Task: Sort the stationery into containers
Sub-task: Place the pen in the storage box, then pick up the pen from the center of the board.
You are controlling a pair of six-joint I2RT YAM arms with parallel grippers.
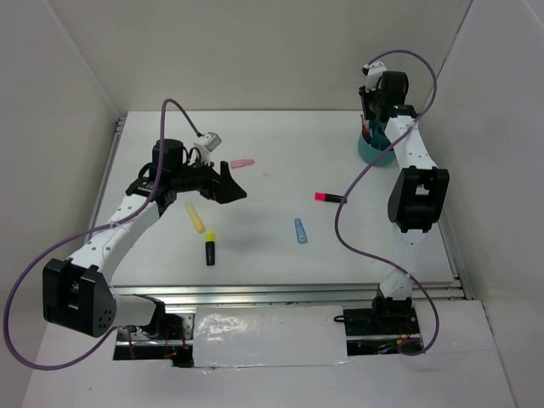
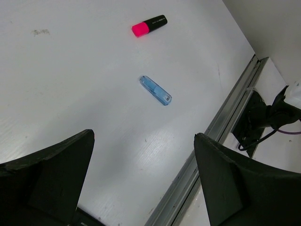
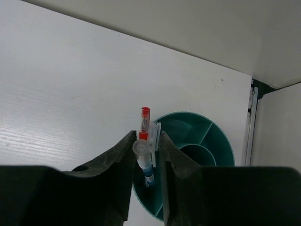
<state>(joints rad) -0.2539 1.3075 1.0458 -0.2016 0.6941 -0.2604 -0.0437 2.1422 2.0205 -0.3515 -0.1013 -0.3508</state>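
Note:
My left gripper is above the tabletop, and the spot beyond the yellow marker's far end is to its left in the top view. It needs to move to that spot next, go down and close.
My right gripper (image 3: 146,136) hangs over the round teal organiser cup (image 3: 214,136) at the back right and is letting go of a blue pen with a clear cap (image 3: 149,155), whose lower end is inside a compartment. A red pen (image 3: 144,123) stands right behind it. In the top view this gripper (image 1: 372,119) is above the cup (image 1: 374,151). My left gripper (image 1: 231,189) is open and empty above the table. On the table lie a pink marker (image 1: 242,162), a yellow marker (image 1: 195,218), a yellow-black highlighter (image 1: 210,248), a blue marker (image 1: 300,230) and a pink-black highlighter (image 1: 329,197).
The left wrist view shows the blue marker (image 2: 155,90) and the pink-black highlighter (image 2: 149,26) ahead of the open left gripper (image 2: 143,141), with the table's metal edge rail (image 2: 225,117) to the right. White walls enclose the table on three sides.

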